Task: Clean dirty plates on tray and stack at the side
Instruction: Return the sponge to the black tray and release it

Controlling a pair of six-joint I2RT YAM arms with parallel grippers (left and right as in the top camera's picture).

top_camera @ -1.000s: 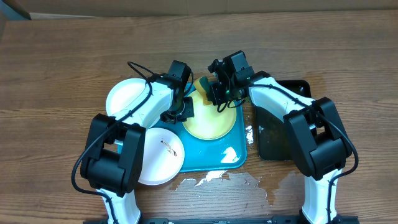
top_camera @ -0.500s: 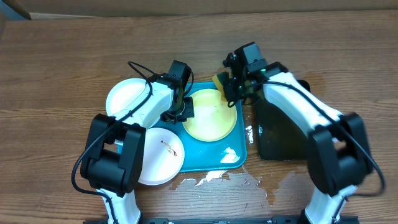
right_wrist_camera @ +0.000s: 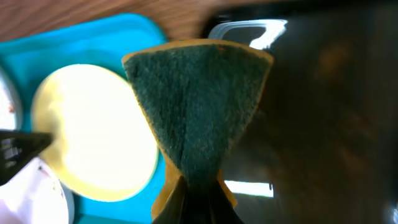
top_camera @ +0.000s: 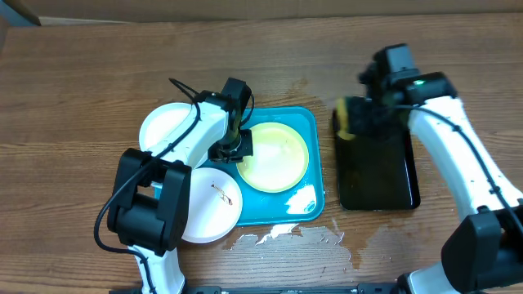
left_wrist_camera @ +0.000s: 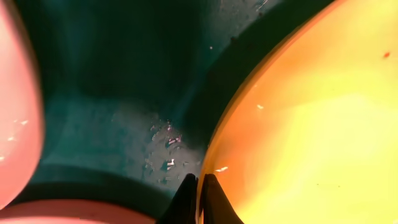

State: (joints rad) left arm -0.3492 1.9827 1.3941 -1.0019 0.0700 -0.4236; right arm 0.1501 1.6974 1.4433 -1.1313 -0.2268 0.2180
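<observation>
The robot should next move its right gripper to the right in the overhead view and down to release the sponge (right_wrist_camera: 198,106) on the black tray's bottom, because the tray's bottom is empty.
The pale yellow-green plate (top_camera: 275,157) lies on the teal tray (top_camera: 307,124). My left gripper (top_camera: 238,148) is shut on that plate's left rim; in the left wrist view the fingertips (left_wrist_camera: 200,198) pinch the edge of the plate (left_wrist_camera: 311,124) over the wet tray (left_wrist_camera: 124,93). One white plate (top_camera: 166,127) lies on the tray's back left part. Another white plate (top_camera: 209,206), with a small dark smear, lies at the tray's front left. My right gripper (top_camera: 360,119) is shut on a yellow-and-green sponge (right_wrist_camera: 198,106), held above the black tray's left far corner.
A black rectangular tray (top_camera: 376,175) sits right of the teal tray; it also shows in the right wrist view (right_wrist_camera: 323,112). Wet white patches (top_camera: 286,237) lie on the wooden table in front of the teal tray.
My right arm has carried the sponge off the yellow-green plate and to the right, over the black tray. My left gripper has stayed on the plate's rim.
</observation>
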